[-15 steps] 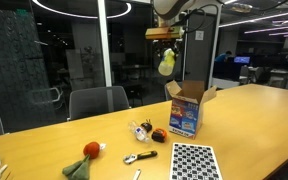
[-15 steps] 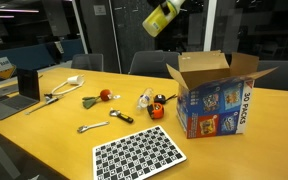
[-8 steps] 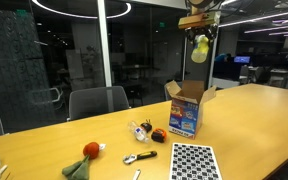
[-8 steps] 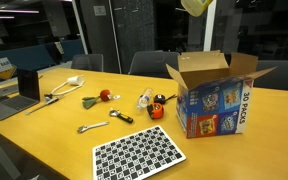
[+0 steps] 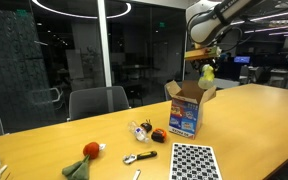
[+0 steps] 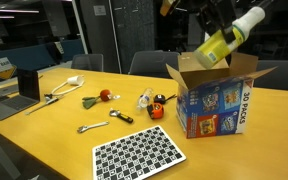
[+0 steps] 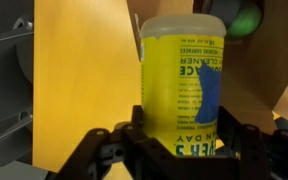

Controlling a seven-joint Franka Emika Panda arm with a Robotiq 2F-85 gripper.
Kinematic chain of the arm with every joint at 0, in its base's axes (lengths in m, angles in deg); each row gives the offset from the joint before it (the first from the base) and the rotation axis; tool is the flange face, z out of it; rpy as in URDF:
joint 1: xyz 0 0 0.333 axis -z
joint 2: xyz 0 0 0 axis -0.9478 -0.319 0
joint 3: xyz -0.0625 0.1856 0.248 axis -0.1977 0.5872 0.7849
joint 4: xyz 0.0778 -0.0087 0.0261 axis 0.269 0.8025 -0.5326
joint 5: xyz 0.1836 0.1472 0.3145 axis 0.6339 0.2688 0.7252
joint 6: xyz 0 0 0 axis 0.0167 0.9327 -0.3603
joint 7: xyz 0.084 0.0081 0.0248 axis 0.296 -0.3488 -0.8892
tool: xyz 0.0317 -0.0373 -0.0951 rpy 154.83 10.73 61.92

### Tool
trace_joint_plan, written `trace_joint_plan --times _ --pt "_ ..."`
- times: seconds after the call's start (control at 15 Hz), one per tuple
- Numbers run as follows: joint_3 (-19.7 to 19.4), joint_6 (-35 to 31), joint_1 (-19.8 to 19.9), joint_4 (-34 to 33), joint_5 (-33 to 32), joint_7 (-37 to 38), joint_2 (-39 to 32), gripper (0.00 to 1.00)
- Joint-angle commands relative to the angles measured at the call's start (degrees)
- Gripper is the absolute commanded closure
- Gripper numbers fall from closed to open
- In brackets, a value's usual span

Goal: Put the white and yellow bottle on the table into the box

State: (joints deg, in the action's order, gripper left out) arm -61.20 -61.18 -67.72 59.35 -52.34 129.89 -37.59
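My gripper lowers the white and yellow bottle (image 6: 220,42) between the box's flaps next, then opens.
My gripper (image 6: 222,30) is shut on the white and yellow bottle (image 6: 220,42) and holds it tilted in the air, just above the open top of the box (image 6: 212,98). In an exterior view the bottle (image 5: 206,72) hangs over the box (image 5: 187,110), which stands upright on the light-wood table (image 5: 254,130) with its flaps open. In the wrist view the bottle (image 7: 182,85) fills the middle, yellow with blue print and a white end, clamped between my gripper's fingers (image 7: 180,140).
On the table lie a checkered board (image 6: 139,152), a small clear bottle (image 6: 144,99), a red-orange ball (image 6: 106,95), a wrench (image 6: 92,127) and an orange-and-black object (image 6: 159,105). A laptop (image 6: 12,88) stands at the far end. Chairs (image 5: 97,100) stand behind the table.
My gripper has carried the bottle sideways and down, from high in the air beside the box to just above the box's open top. The bottle is now more tilted.
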Motion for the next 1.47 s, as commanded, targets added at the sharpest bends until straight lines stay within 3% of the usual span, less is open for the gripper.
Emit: trace_joint_plan --times 0.0,0.53,0.6,0.67,0.73,1.2,1.4 --pt "-0.77 -3.00 -0.02 -2.37 0.91 0.00 -5.40 0.53" --pt "-2.39 -4.49 -1.11 -7.29 2.78 -1.21 -14.99 0.53" --pt "-2.41 -4.00 -1.26 -8.07 3.64 -1.43 -15.85 0.19" --pt "-2.47 -3.93 -1.48 -8.47 4.18 -1.53 -16.44 0.06" --pt "-2.57 -3.82 -1.73 -9.03 4.64 -1.69 -17.10 0.01" --pt "-2.84 -1.73 -3.21 -11.78 5.49 -2.45 -17.20 0.00" --pt "-1.93 4.02 -3.82 -13.06 7.77 -7.56 -14.37 0.00"
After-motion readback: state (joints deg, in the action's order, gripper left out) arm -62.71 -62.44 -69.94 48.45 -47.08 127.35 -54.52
